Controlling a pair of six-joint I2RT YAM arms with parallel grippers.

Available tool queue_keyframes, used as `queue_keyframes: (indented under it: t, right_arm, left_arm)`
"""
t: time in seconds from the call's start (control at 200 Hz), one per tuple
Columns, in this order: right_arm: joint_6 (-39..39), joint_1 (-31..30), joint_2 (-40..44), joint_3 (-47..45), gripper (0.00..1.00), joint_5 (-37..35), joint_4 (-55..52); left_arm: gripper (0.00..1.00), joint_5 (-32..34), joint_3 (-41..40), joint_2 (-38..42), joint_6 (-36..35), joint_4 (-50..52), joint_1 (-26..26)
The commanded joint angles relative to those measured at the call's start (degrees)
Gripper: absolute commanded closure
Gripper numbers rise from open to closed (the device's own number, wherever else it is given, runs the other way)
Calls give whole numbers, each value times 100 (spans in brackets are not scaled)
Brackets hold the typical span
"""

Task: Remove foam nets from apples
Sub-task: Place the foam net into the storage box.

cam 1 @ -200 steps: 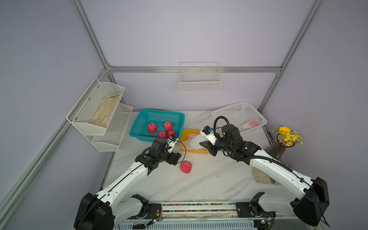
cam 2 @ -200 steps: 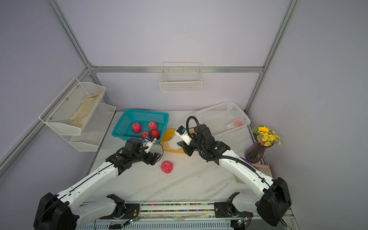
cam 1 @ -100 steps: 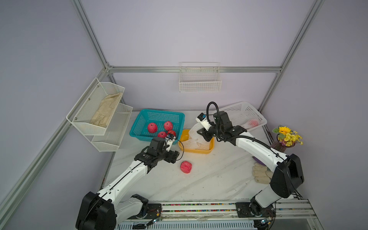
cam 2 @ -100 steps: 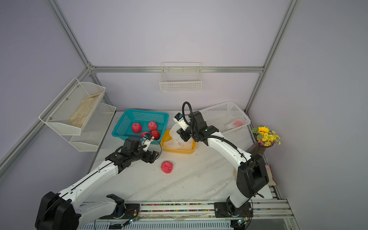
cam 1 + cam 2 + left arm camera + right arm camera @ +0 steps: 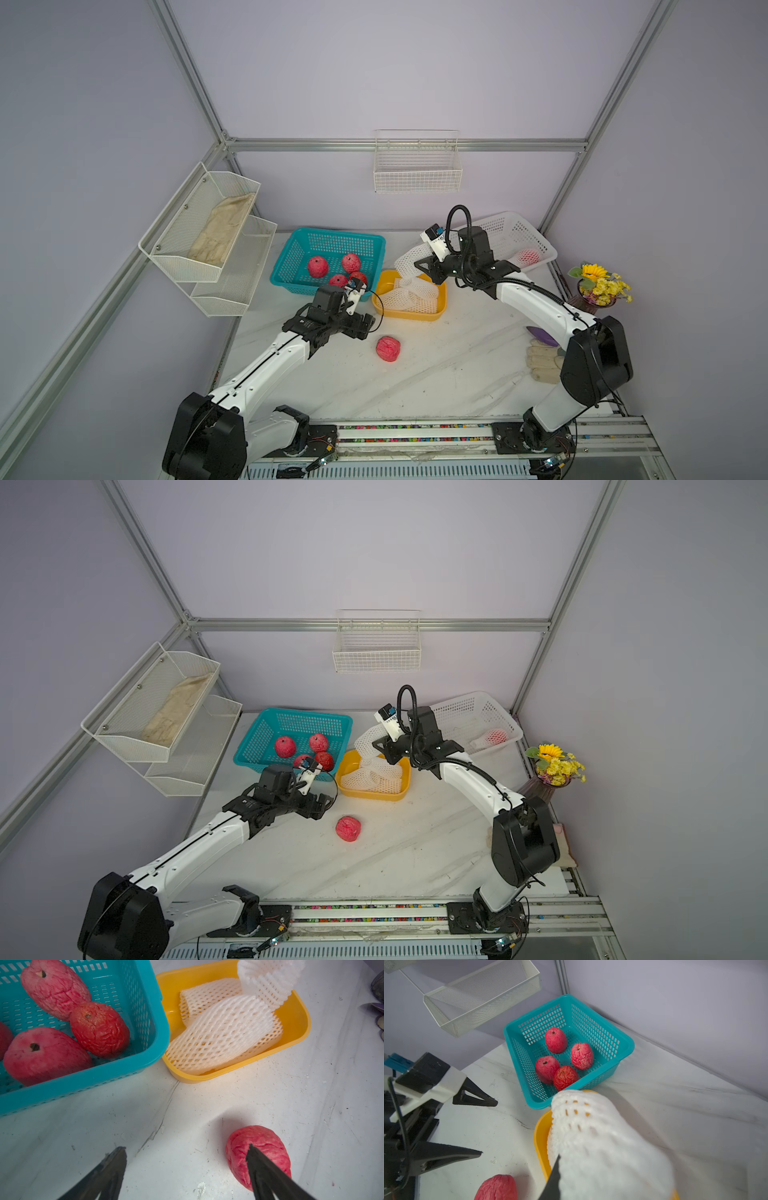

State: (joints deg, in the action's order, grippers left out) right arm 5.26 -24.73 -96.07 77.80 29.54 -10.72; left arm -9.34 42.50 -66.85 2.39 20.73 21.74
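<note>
I need to move my right gripper toward the teal basket (image 5: 291,257) next, and down into the yellow tray (image 5: 415,318) to let go of the white foam net, because other empty nets lie there.
A bare red apple (image 5: 388,348) (image 5: 348,828) lies on the white table. My left gripper (image 5: 368,326) (image 5: 186,1147) is open just beside it, with one fingertip in front of the apple (image 5: 268,1140) in the left wrist view. My right gripper (image 5: 424,266) (image 5: 382,746) is shut on a white foam net (image 5: 409,259) (image 5: 602,1147), which hangs over the yellow tray (image 5: 415,318) (image 5: 299,1028). More empty foam nets (image 5: 409,293) (image 5: 218,1039) lie in that tray. Several bare apples (image 5: 318,266) (image 5: 556,1040) sit in the teal basket (image 5: 291,257). One netted apple (image 5: 528,256) rests in the white lattice basket (image 5: 511,232).
A vase of yellow flowers (image 5: 594,286) and a glove (image 5: 544,363) stand at the right table edge. A two-tier mesh shelf (image 5: 208,232) hangs on the left wall and a wire basket (image 5: 417,170) on the back wall.
My right gripper has carried the foam net toward the back wall over the yellow tray, with the arm's elbow swinging in. The left gripper and the bare apple have barely moved.
</note>
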Motion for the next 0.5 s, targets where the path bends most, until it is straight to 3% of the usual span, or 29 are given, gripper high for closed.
queue_keyframes:
  t: [0.0, 0.23, 0.495]
  right_arm:
    - [-252, 45, -349, 337, 84, 433, 267]
    - [-570, 126, -696, 647, 84, 767, 674]
    - [-519, 100, -1421, 1093, 84, 1084, 74]
  left_arm:
    - [9, -103, 145, 40, 42, -178, -57]
    - [9, -84, 109, 93, 42, -176, -113]
    - [9, -47, 109, 137, 35, -168, -196]
